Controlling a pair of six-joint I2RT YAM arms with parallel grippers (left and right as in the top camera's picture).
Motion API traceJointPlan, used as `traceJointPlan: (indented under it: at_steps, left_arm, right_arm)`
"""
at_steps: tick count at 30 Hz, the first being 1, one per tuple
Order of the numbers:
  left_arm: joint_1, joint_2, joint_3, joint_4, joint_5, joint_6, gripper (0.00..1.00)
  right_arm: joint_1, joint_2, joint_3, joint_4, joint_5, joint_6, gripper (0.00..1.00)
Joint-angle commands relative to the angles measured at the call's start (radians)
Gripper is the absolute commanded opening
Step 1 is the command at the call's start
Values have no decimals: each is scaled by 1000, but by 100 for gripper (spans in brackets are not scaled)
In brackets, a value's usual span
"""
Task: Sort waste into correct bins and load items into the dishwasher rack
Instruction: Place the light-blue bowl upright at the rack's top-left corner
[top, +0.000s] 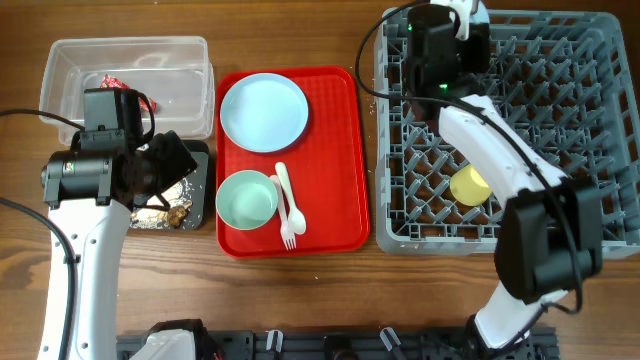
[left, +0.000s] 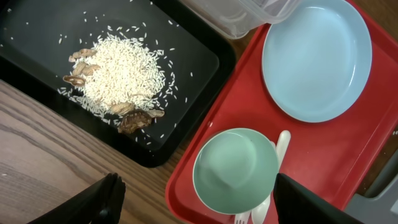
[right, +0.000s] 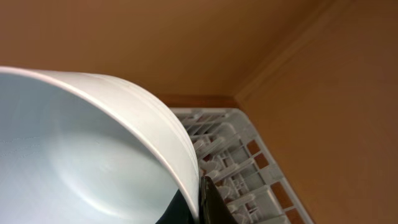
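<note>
The bowl goes left in the overhead view next, down into empty rack slots by the red tray, and my right gripper releases it, since the slots lie below it.
My right gripper (top: 452, 28) is shut on the rim of the light blue bowl (right: 74, 155), held tilted over the far left part of the grey dishwasher rack (top: 520, 130); one finger (right: 199, 200) shows against the rim. The yellow cup (top: 468, 185) lies in the rack. My left gripper (top: 172, 160) is open and empty near the black tray (left: 186, 74), which holds rice and brown scraps (left: 118, 74). The red-and-white wrapper (top: 113, 82) lies in the clear tub (top: 190, 60). The blue plate (top: 264, 112), pale green bowl (top: 246, 198), fork and spoon (top: 289, 208) sit on the red tray.
The red serving tray (top: 335, 160) lies between the bins and the rack. In the left wrist view the open fingers (left: 199, 208) frame the green bowl (left: 235, 171), and the plate (left: 317, 59) lies beyond them at upper right. Bare wood runs along the table's front edge.
</note>
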Motion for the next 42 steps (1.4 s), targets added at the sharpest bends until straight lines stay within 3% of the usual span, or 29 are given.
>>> traceJointPlan:
  at_steps: [1, 10, 15, 18, 22, 36, 39, 42]
  left_arm:
    - [5, -9, 5, 0, -9, -6, 78]
    - [5, -9, 5, 3, -10, -6, 79]
    - [5, -9, 5, 3, -10, -6, 80]
    - [5, -9, 5, 3, -10, -6, 80]
    - [5, -9, 5, 4, -10, -6, 80]
    - [5, -9, 5, 3, 1, -6, 80]
    - [5, -9, 5, 3, 1, -6, 80]
    - [5, -9, 5, 5, 1, -6, 80]
  right_arm:
    - [5, 62, 7, 25, 14, -10, 4]
    - [16, 113, 7, 42, -69, -6, 4]
    - [43, 113, 7, -35, -193, 12, 4]
    - [48, 113, 7, -34, -71, 85, 5]
    - [47, 113, 7, 204, 44, -113, 4]
    - [80, 185, 7, 71, 17, -76, 4]
    - [74, 185, 7, 150, 50, -120, 4]
    - [57, 185, 7, 318, 121, -272, 4]
